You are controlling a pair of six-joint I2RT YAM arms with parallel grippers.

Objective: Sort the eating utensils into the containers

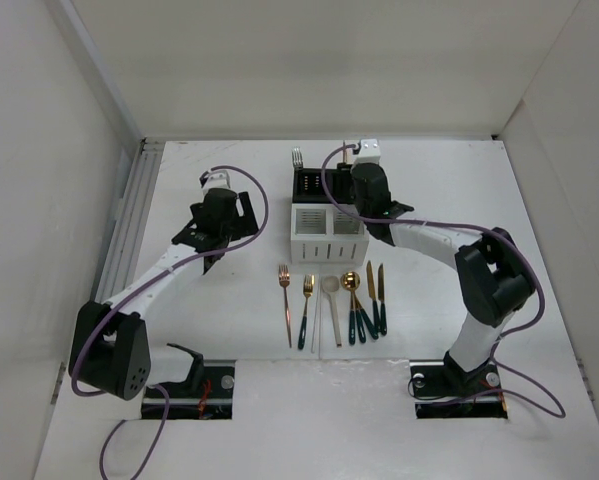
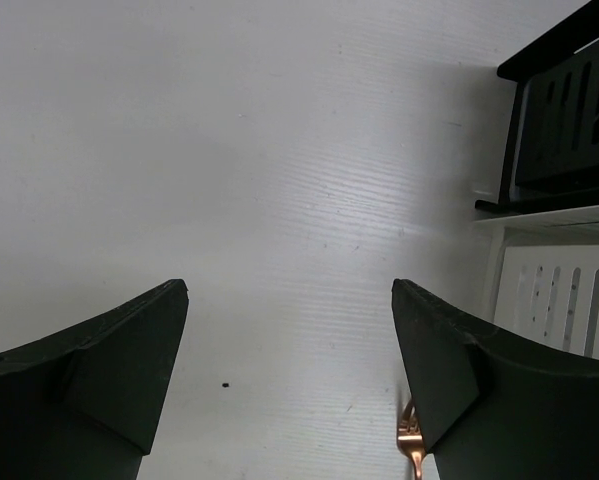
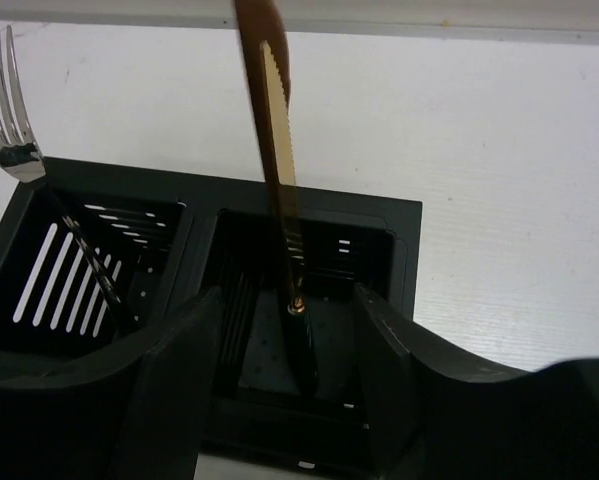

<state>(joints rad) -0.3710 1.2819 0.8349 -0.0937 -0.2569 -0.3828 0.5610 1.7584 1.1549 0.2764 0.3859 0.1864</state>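
My left gripper will move back and to the right in the top view next and go down onto the copper fork's neck point(image 1: 286, 292) point(image 2: 417, 463), because that fork is the nearest in the row.
The black caddy point(image 1: 309, 186) stands behind the white caddy point(image 1: 319, 240). My right gripper point(image 1: 347, 200) hangs over the black caddy point(image 3: 399, 215), and in the right wrist view the gripper point(image 3: 289, 298) is open. A gold knife with a dark handle point(image 3: 279, 190) stands in the right compartment between the fingers, touching neither. A silver fork point(image 3: 7, 110) stands in the left compartment. Several utensils lie in a row in front of the white caddy, among them a copper fork point(image 1: 286, 300), a cream spoon point(image 1: 331, 300) and a gold spoon point(image 1: 351, 300). My left gripper point(image 1: 234, 225) is open and empty over bare table point(image 2: 290, 290).
In the left wrist view the copper fork's tines point(image 2: 411, 437) peek out by the right finger, with the black caddy point(image 2: 569, 110) and the white caddy point(image 2: 559, 290) at the right edge. White walls enclose the table on three sides.
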